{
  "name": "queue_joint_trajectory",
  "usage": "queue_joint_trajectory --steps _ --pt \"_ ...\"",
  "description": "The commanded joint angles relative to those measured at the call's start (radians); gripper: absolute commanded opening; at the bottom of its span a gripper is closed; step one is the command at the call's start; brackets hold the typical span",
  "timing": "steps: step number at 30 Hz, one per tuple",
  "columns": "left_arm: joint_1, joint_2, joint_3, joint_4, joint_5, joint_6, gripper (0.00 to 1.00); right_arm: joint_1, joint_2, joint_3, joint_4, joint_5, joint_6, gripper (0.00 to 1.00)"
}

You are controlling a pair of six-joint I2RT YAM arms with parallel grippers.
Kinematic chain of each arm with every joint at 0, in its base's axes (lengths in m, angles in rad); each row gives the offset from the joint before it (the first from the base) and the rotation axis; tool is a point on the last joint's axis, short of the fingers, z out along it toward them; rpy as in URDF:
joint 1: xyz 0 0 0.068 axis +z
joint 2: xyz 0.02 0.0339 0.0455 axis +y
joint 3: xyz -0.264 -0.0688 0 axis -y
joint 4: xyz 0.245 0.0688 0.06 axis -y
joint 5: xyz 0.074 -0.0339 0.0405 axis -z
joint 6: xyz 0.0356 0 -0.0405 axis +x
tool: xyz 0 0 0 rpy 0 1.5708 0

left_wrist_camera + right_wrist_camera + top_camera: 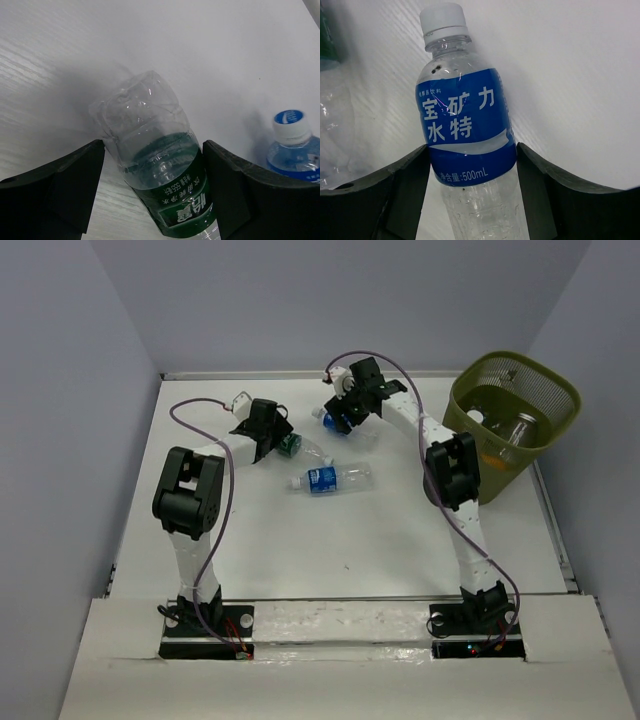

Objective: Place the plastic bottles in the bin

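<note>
My right gripper lifts the bottle over the bin's rim next, lowers and releases it. The bin's opening (pixel 512 408) stands above and right in the top view.
A clear bottle with a green label (pixel 160 165) lies on the white table between the fingers of my left gripper (pixel 154 150). The right finger is against the label and the left finger is against the bottle too, so the gripper is shut on it. My right gripper (pixel 472 150) is shut on a white-capped bottle with a blue label (pixel 462 125), both fingers touching the label. In the top view the left gripper (pixel 278 435) and right gripper (pixel 345 415) are at the table's far middle. A third bottle with a blue label (pixel 330 478) lies loose nearby. The olive mesh bin (pixel 520 365) stands at the far right.
Inside the bin lie a clear bottle (pixel 512 430) and something orange (pixel 492 456). The loose blue-labelled bottle (pixel 294 150) lies just right of my left gripper. White walls close in the table at the back and sides.
</note>
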Motion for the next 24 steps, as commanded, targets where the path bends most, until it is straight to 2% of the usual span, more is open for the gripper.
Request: queue_joint_trajectory --steps 1,4,5,6,10,13,14,17,19,24 --pt "0.013 0.000 0.034 0.037 -0.014 0.020 0.87 0.004 -0.211 -0.025 0.226 0.061 0.061 0.46" --pt "0.016 0.006 0.028 0.055 -0.014 0.026 0.81 0.004 -0.431 -0.103 0.333 0.065 0.116 0.46" --pt "0.015 0.008 0.026 0.058 -0.014 0.026 0.81 0.004 -0.432 -0.133 0.365 0.065 0.134 0.46" --pt "0.016 0.009 0.025 0.063 -0.014 0.026 0.80 0.004 -0.539 -0.213 0.443 0.086 0.162 0.46" --pt "0.016 -0.012 -0.001 0.087 -0.020 0.035 0.75 -0.020 -0.797 -0.424 0.626 0.260 0.190 0.44" --pt "0.016 -0.038 -0.024 0.120 -0.020 0.032 0.72 -0.092 -0.918 -0.501 0.663 0.445 0.234 0.43" --pt "0.016 -0.044 -0.027 0.127 -0.017 0.031 0.70 -0.165 -0.943 -0.519 0.690 0.508 0.257 0.43" --pt "0.016 -0.067 -0.038 0.152 0.004 0.021 0.69 -0.275 -1.023 -0.622 0.697 0.592 0.360 0.42" --pt "0.018 -0.081 -0.043 0.164 0.013 0.015 0.67 -0.349 -1.076 -0.724 0.695 0.614 0.441 0.42" --pt "0.018 -0.127 -0.058 0.201 0.041 0.014 0.62 -0.422 -1.170 -0.913 0.697 0.615 0.572 0.45"
